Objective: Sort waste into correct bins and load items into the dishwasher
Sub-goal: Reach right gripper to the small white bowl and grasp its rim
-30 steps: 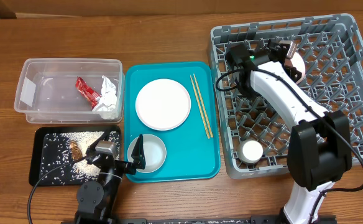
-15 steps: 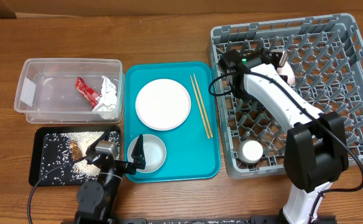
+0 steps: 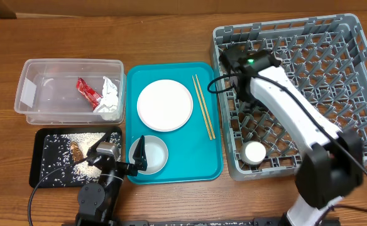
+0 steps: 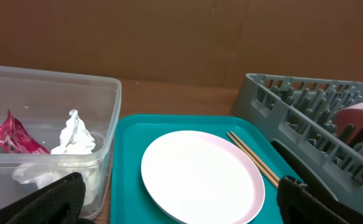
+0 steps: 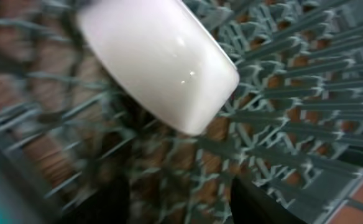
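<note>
The right gripper moves from the rack toward the left in the overhead view next, down onto the rim of the white bowl (image 3: 165, 155) still on the teal tray (image 3: 202, 157).
My right gripper (image 5: 181, 208) is open over the dishwasher (image 3: 334, 75), nothing between its dark fingers. Just ahead of it a pale bowl (image 5: 160, 62) leans on its edge among the pegs; from overhead the right arm (image 3: 284, 100) hides it. A small white cup (image 3: 255, 152) stands in the rack's near corner. My left gripper (image 4: 184, 202) is wide open and empty, low over the second bowl (image 3: 152, 156) on the teal tray (image 3: 202, 157). The white plate (image 3: 164, 105) and chopsticks (image 3: 203, 110) lie there too. The red wrapper (image 3: 88, 91) and tissue (image 3: 110, 94) sit in the clear tub (image 3: 45, 72).
The black tray (image 3: 45, 172) at front left holds scattered rice grains and a brown lump (image 3: 76, 149). The tub, the teal tray and the rack stand side by side across the wooden table. The rack's lattice wall (image 4: 293, 112) rises right of the left gripper.
The right gripper has opened and let go of the pale bowl, which now leans in the rack. The right wrist has swung back to the left. The left arm has not moved.
</note>
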`<state>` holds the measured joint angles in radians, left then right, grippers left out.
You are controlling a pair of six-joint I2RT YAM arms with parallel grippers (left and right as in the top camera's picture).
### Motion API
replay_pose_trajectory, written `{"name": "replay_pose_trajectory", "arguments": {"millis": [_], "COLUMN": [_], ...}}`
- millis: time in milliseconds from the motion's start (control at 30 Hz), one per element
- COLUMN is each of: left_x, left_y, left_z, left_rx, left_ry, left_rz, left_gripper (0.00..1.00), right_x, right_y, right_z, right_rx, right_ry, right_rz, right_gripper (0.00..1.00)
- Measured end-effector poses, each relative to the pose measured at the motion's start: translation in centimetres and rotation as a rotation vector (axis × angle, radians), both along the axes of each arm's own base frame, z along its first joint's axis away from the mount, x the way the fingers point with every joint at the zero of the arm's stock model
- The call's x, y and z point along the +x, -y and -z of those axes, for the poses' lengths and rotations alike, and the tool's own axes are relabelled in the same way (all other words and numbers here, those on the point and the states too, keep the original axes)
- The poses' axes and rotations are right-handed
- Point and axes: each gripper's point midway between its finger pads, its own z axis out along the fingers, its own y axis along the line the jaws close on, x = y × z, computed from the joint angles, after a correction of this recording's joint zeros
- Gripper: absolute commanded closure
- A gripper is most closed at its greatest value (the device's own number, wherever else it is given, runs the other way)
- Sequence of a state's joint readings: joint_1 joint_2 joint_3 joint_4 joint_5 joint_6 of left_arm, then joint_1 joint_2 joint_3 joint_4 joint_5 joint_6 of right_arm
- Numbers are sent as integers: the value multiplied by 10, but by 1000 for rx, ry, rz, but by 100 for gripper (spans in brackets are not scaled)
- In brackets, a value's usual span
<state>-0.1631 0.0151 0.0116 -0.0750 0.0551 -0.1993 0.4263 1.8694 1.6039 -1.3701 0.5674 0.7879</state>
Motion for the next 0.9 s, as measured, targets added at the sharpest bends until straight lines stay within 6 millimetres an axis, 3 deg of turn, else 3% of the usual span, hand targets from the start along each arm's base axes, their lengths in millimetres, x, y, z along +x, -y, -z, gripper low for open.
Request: {"name": "replay_pose_trajectory", "arguments": {"millis": [100, 233, 300, 433, 500, 600, 733, 800, 900], "left_x": [0, 0, 0, 0, 0, 0, 0, 0, 0], "left_y": [0, 0, 0, 0, 0, 0, 0, 0, 0], "left_z": [0, 0, 0, 0, 0, 0, 0, 0, 0], "left_rx": [0, 0, 0, 0, 0, 0, 0, 0, 0], "left_ry": [0, 0, 0, 0, 0, 0, 0, 0, 0], "left_rz": [0, 0, 0, 0, 0, 0, 0, 0, 0], "left_gripper": [0, 0, 0, 0, 0, 0, 0, 0, 0], "right_x": [-2, -21, -43, -78, -93, -114, -124, -124, -118], "right_y": [-43, -124, -176, -243, -263, -285, -282, -276, -281], "right_z": [-12, -8, -7, 2, 8, 23, 50, 68, 92], "right_rx": [197, 461, 576, 683, 715, 758, 744, 724, 740], "right_ry": [5, -85, -133, -149, -155, -163, -192, -217, -239], "right_rz": [-117, -382, -556, -756, -803, -824, -746, -688, -640], "right_gripper": [47, 47, 47, 47, 47, 47, 48, 53, 71]}}
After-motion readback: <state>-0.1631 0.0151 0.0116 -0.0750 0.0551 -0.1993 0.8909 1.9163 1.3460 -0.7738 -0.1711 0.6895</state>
